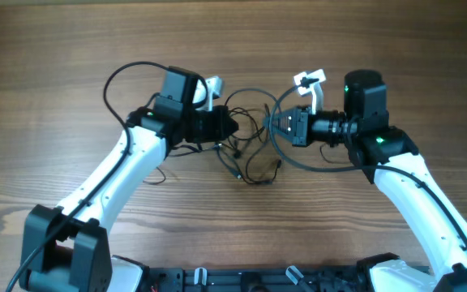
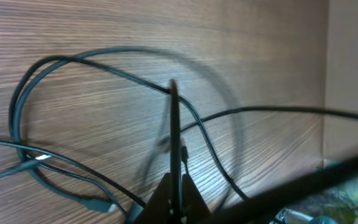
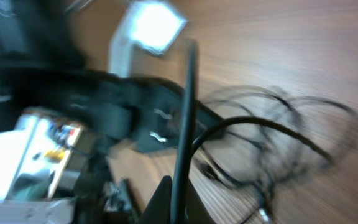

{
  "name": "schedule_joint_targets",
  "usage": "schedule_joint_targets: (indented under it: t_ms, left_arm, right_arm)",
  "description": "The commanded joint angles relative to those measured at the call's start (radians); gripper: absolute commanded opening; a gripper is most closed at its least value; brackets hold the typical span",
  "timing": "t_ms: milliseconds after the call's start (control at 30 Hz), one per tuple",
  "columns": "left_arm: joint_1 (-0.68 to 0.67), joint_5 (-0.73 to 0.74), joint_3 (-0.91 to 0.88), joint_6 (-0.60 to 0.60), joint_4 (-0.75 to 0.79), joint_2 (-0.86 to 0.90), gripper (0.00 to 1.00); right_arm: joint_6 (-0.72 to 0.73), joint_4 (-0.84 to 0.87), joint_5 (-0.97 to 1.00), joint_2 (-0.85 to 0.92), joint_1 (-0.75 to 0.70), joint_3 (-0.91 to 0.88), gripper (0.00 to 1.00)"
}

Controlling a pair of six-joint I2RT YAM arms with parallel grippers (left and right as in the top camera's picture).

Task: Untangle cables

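The dark cable hangs over the tangle, so next the robot's right gripper needs to go down and to the right in the overhead view, toward the bare tabletop beside the loops, and let go of the cable.
The cables [image 1: 250, 138] lie as loose black and dark grey loops on the wooden table [image 1: 71, 49] between my two arms. My left gripper [image 1: 225, 126] is shut on a thin black cable [image 2: 174, 130] that runs up from its fingertips [image 2: 178, 199]. My right gripper [image 1: 286, 123] is shut on a dark cable [image 3: 185, 112] that curves away to the right of the right wrist view. A grey cable with a plug end [image 2: 107, 206] lies at the left of the left wrist view. More tangled loops [image 3: 278, 130] show blurred in the right wrist view.
White tabs stick up from the left wrist [image 1: 212, 86] and the right wrist [image 1: 309, 79]. The left arm's own thick wire [image 1: 124, 77] loops behind it. The other gripper's black body [image 3: 104, 106] fills the left of the right wrist view.
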Motion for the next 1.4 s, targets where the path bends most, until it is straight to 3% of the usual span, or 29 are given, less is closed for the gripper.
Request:
schedule_joint_targets:
  t_ms: [0,33,100,167,200,300,333,400,467,533,600,667,733,933,967,1000,1033,1233,1367]
  left_arm:
    - [0.126,0.001,0.006,0.004,0.008,-0.106,0.06]
    - [0.172,0.066,0.007,0.004,0.019,-0.143,0.08]
    - [0.253,0.319,0.007,-0.006,0.096,-0.206,0.12]
    - [0.299,0.516,0.007,-0.085,0.197,-0.229,0.16]
    - [0.307,0.597,0.007,-0.119,0.246,-0.229,0.17]
    - [0.306,0.677,0.007,-0.126,0.286,-0.229,0.2]
    - [0.306,0.671,0.005,-0.114,0.282,-0.227,0.24]
    - [0.296,0.606,0.001,-0.029,0.203,-0.225,0.3]
    - [0.266,0.41,0.001,0.044,0.041,-0.212,0.37]
    - [0.222,0.229,0.001,0.092,-0.084,-0.184,0.42]
    - [0.184,0.045,0.0,0.091,-0.169,-0.159,0.41]
    - [0.159,-0.089,0.0,0.09,-0.235,-0.128,0.4]
    - [0.153,-0.102,0.0,0.09,-0.263,-0.1,0.41]
    - [0.153,-0.102,0.0,0.083,-0.273,-0.039,0.45]
    - [0.153,-0.102,0.0,0.083,-0.272,-0.036,0.45]
    - [0.153,-0.102,0.0,0.083,-0.272,-0.035,0.45]
    - [0.153,-0.102,0.0,0.083,-0.272,-0.035,0.45]
    - [0.154,-0.102,0.0,0.083,-0.273,-0.035,0.45]
    - [0.153,-0.102,0.0,0.083,-0.277,-0.035,0.44]
  right_arm:
    - [0.114,-0.257,0.627,-0.012,0.001,0.002,0.04]
    - [0.19,-0.361,0.835,-0.012,0.001,0.002,0.05]
    - [0.219,-0.431,0.979,-0.012,0.001,0.002,0.06]
    - [0.219,-0.403,0.945,-0.012,0.001,0.002,0.09]
    - [0.211,-0.371,0.895,-0.012,0.001,0.002,0.16]
    - [0.066,-0.229,0.62,-0.012,0.001,0.002,0.15]
    - [-0.03,-0.166,0.444,-0.013,0.001,0.002,0.06]
    - [-0.161,-0.068,0.109,-0.013,0.001,0.002,0.05]
    - [-0.149,0.041,-0.005,-0.013,0.001,0.002,0.08]
    - [-0.051,0.064,0.156,-0.013,0.001,0.002,0.09]
    - [0.084,-0.037,0.488,-0.013,0.001,0.002,0.04]
    - [0.1,-0.096,0.586,-0.013,0.001,0.002,0.04]
    - [0.001,-0.085,0.494,-0.013,0.001,0.002,0.04]
    - [-0.081,-0.17,0.487,0.005,0.002,0.001,0.05]
    - [-0.079,-0.175,0.478,0.02,0.002,-0.001,0.09]
    - [-0.079,-0.169,0.472,0.034,0.002,-0.002,0.26]
    - [-0.079,-0.158,0.472,0.052,0.002,-0.003,0.3]
    - [-0.079,-0.095,0.457,0.248,0.002,-0.003,0.25]
    - [-0.071,-0.049,0.431,0.356,0.002,-0.003,0.3]
